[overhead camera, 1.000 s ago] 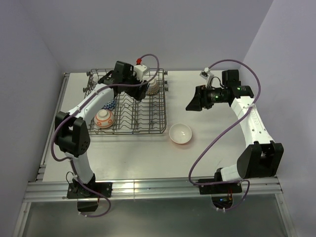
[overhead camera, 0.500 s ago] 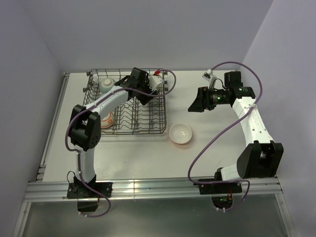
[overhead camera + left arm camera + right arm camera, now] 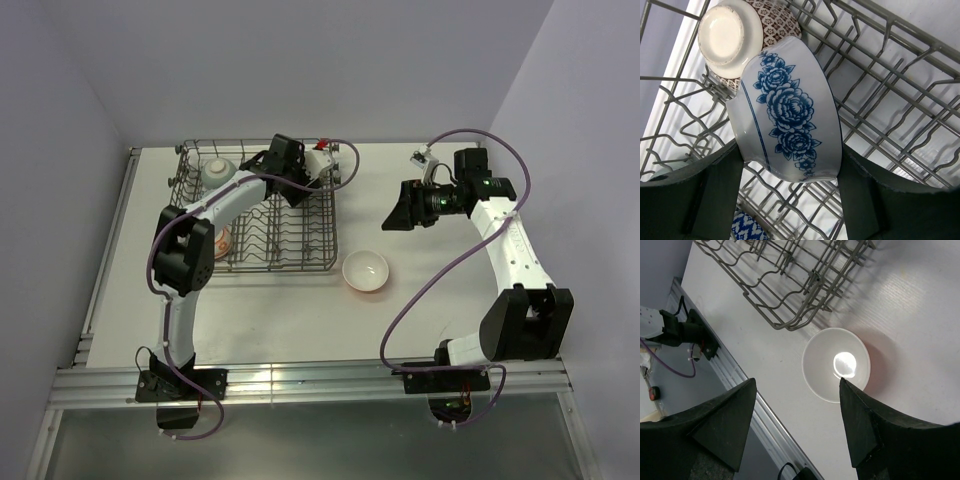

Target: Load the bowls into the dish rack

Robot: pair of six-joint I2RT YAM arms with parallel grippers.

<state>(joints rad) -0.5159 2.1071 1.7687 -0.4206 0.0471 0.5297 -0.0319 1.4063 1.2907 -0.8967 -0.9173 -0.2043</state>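
My left gripper should next go down, turning and drawing back onto the free wires [image 3: 856, 95] beside the red-brown patterned bowl, because that bowl fills the back corner of the rack.
The grey wire dish rack [image 3: 290, 235] stands at the back left; its corner shows in the right wrist view [image 3: 790, 295]. My left gripper [image 3: 292, 183] is over the rack's back right part, shut on a white bowl with blue flowers [image 3: 790, 105], its fingers against both sides [image 3: 789, 150]. A red-brown patterned bowl [image 3: 777, 22] leans right behind it. A pale green bowl [image 3: 216, 172] and an orange-patterned bowl [image 3: 220, 238] sit in the rack. My right gripper [image 3: 398, 212] is open and empty [image 3: 797, 382], high above a white bowl with an orange outside [image 3: 366, 271] [image 3: 836, 364] on the table.
A dense blue-patterned bowl [image 3: 747, 227] lies in the rack below my left fingers. The table's metal front rail [image 3: 740, 375] and the left arm's base [image 3: 682, 330] show in the right wrist view. Purple walls close in the left, back and right sides.
My left arm has swung right along the rack's back, uncovering the pale green bowl and covering the red-brown one from above. The right gripper has barely shifted.
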